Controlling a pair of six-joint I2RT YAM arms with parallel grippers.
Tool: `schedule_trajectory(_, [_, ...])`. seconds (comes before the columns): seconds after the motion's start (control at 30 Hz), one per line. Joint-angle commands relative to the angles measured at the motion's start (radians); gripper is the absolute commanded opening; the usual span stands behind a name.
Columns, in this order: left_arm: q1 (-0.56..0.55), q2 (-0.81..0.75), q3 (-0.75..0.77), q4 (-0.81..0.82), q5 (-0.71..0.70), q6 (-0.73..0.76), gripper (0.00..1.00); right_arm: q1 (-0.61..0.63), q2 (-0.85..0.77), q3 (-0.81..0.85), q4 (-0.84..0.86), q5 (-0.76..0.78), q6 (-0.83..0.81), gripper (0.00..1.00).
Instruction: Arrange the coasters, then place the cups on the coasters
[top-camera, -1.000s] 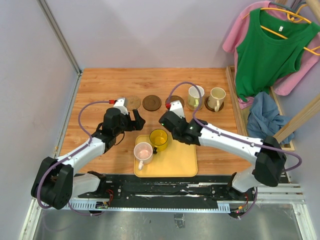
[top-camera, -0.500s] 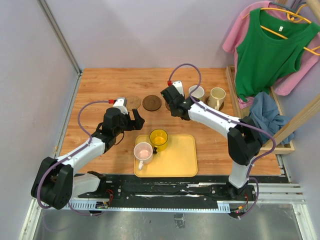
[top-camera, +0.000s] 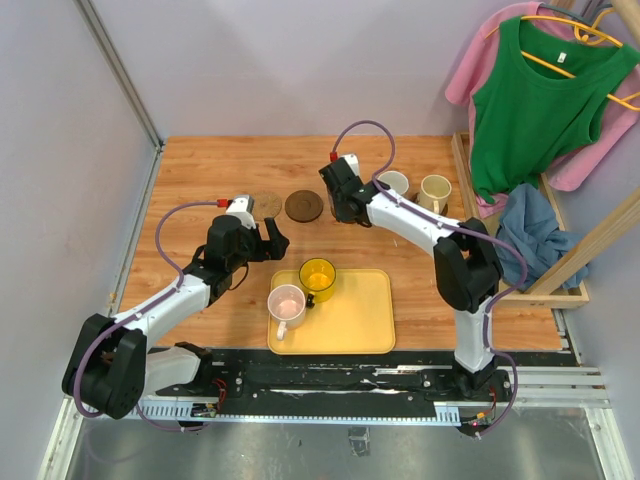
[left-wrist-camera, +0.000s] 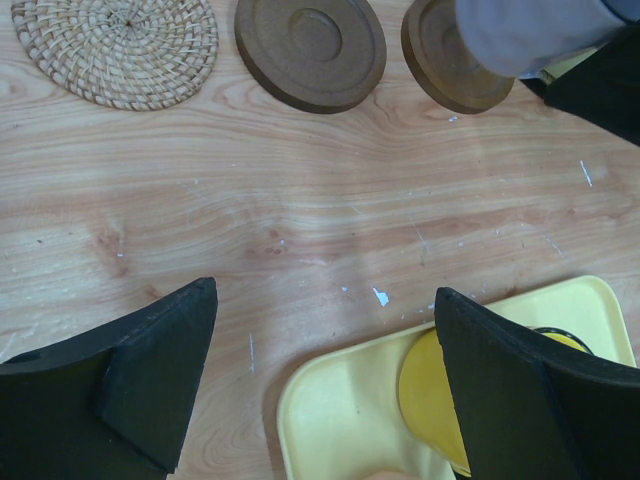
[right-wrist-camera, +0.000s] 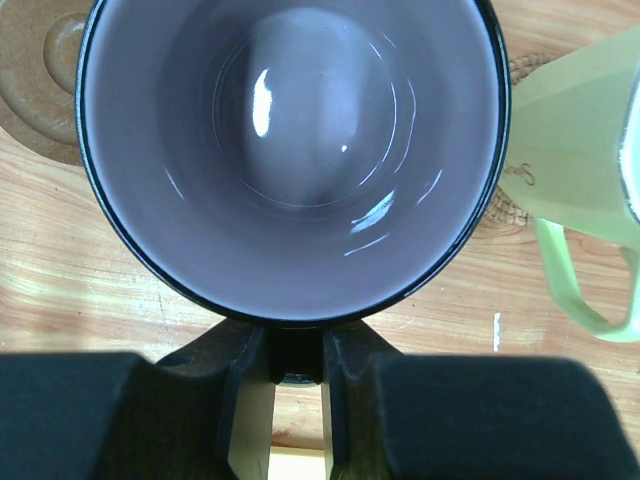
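My right gripper will move down and slightly toward the pale green-white cup to set the grey-purple cup on its dark brown coaster, because the grey-purple cup is still above it.
My right gripper is shut on the handle of the grey-purple cup and holds it upright in the back row. There it hangs over a dark brown coaster, and I cannot tell whether it touches. A second dark brown coaster and a tan woven one lie to its left. The pale green-white cup and the cream cup stand to its right. My left gripper is open and empty over the yellow tray's far left corner, near the yellow cup and pink cup.
A wooden rack with hanging green and pink clothes and a blue cloth stands along the table's right edge. Grey walls close the left and back sides. A woven coaster edge peeks from under the pale green-white cup.
My right arm has swung away from the tray to the back row, carrying the grey-purple cup to the coaster beside the pale green-white cup. The left arm has not moved.
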Motion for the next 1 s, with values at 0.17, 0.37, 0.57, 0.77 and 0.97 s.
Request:
schedule_trajectory(0.17, [0.008,0.009,0.018,0.005,0.006,0.003,0.93,-0.046,0.056,0.042,0.037,-0.026,0.016,0.01])
schedule_trajectory(0.37, [0.007,0.018,0.017,0.011,0.008,0.005,0.93,-0.059,0.083,0.041,0.037,-0.040,0.024,0.01])
schedule_trajectory(0.57, [0.008,0.021,0.018,0.010,0.009,0.004,0.93,-0.071,0.102,0.048,0.036,-0.055,0.035,0.01])
schedule_trajectory(0.77, [0.008,0.026,0.018,0.014,0.011,0.004,0.93,-0.080,0.111,0.045,0.036,-0.064,0.048,0.01])
schedule_trajectory(0.97, [0.007,0.032,0.018,0.015,0.014,0.003,0.93,-0.090,0.116,0.048,0.036,-0.087,0.064,0.05])
